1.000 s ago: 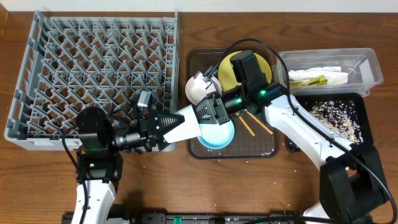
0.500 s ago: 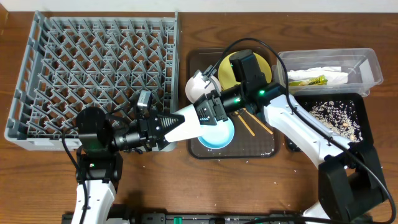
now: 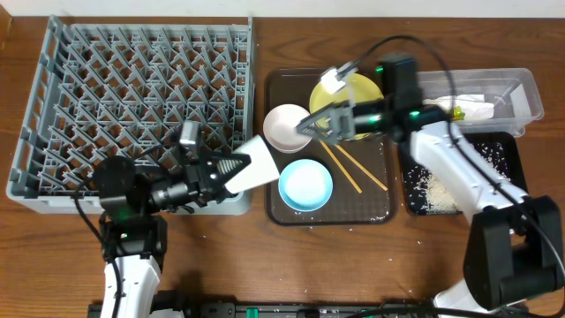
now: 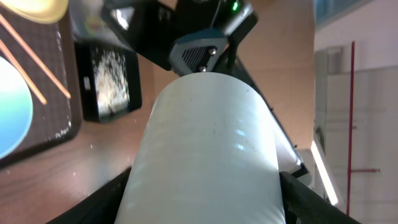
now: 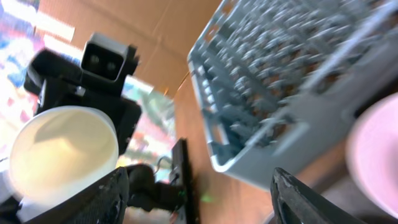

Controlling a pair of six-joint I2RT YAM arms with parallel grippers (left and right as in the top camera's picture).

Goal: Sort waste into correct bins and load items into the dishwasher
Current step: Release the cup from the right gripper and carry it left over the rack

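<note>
My left gripper turns downward, lowers and releases the cup [image 3: 260, 165] next. The cup is sideways, and the rack's near corner by the tray [image 3: 222, 196] lies below the gripper.
My left gripper [image 3: 240, 168] is shut on the small white cup [image 3: 260, 165], held sideways over the table between the dishwasher rack [image 3: 132, 88] and the brown tray [image 3: 371, 215]. In the left wrist view the cup [image 4: 211, 137] fills the lower middle of the frame, with a black finger at each lower corner. My right gripper [image 3: 300, 124] stands open and empty above the white bowl [image 3: 282, 132]. The yellow plate [image 3: 353, 88], light blue bowl [image 3: 306, 185] and chopsticks [image 3: 353, 170] lie on the tray. In the right wrist view the cup [image 5: 62, 149] is at the left and the rack [image 5: 292, 68] above.
At the far right a clear tub [image 3: 521, 93] holds a white napkin [image 3: 477, 108] and a green-and-yellow wrapper [image 3: 448, 112]. In front of it a black tray [image 3: 516, 177] holds scattered rice [image 3: 450, 168]. The right arm reaches across both.
My right gripper opened, let go of the cup and drew back up and to the right over the white bowl. The left arm pulled slightly left with the cup.
</note>
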